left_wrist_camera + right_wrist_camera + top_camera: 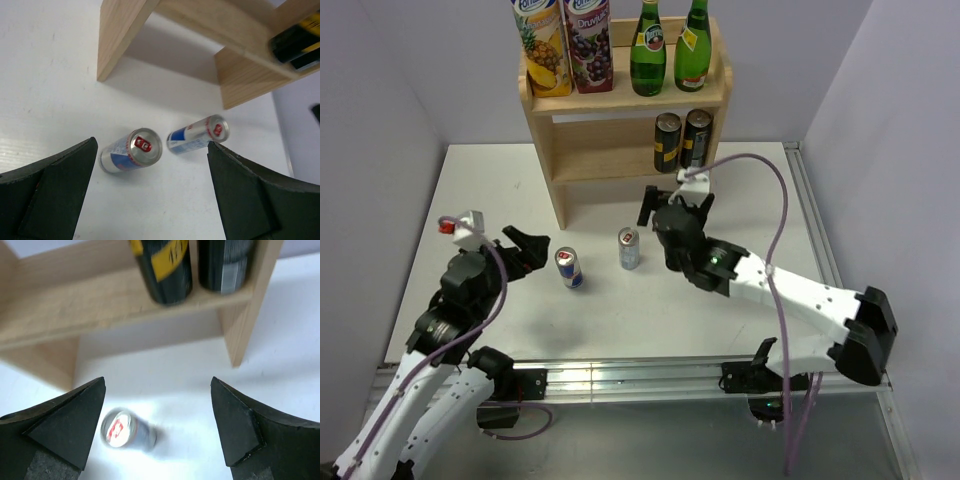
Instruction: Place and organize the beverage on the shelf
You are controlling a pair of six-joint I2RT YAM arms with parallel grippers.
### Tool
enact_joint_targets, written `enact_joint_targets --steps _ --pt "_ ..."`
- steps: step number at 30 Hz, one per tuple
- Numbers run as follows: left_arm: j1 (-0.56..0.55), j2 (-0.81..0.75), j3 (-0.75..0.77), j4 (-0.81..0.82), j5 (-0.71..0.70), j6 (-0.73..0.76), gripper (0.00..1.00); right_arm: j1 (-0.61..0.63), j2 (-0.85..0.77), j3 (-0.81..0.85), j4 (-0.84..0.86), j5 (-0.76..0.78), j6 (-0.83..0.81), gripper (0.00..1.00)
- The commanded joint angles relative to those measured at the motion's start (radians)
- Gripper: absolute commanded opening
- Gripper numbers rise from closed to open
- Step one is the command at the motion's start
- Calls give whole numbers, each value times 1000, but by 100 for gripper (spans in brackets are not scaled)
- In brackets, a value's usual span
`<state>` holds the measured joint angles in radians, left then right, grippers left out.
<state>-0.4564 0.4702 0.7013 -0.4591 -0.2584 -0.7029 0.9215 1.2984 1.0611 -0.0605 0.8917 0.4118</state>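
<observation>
The nearer silver-and-blue can is standing upright below my left gripper, to its right in the top view. I will move my gripper that way and lower my fingers around the can's body (570, 271) (126, 152).
The light-wood shelf (582, 150) stands at the table's back. Its top board holds two juice cartons (565, 45) and two green bottles (670, 48). Its lower tier holds two dark cans (681, 140), also in the right wrist view (165, 270). Two silver-and-blue cans stand upright on the table: one (569, 267) in front of my left gripper, one (629, 248) left of my right gripper. Both show in the left wrist view (131, 150) (199, 134). My left gripper (527, 247) is open and empty. My right gripper (675, 207) is open and empty, above the table beside the second can (125, 429).
A metal rail (630, 375) runs along the table's near edge. Grey walls close in the table at the back and both sides. The shelf's lower tier has free room to the left of the dark cans.
</observation>
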Motion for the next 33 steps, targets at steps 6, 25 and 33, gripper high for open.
enact_joint_targets --steps 6,25,33 --pt "-100 81 -127 135 -123 -38 99 168 -266 -200 -222 125 318 93" --pt "-527 405 -272 376 -674 -175 99 292 -487 -394 -469 139 602 92" --pt "-531 596 -237 450 -751 -207 99 318 -594 -420 -545 135 657 92"
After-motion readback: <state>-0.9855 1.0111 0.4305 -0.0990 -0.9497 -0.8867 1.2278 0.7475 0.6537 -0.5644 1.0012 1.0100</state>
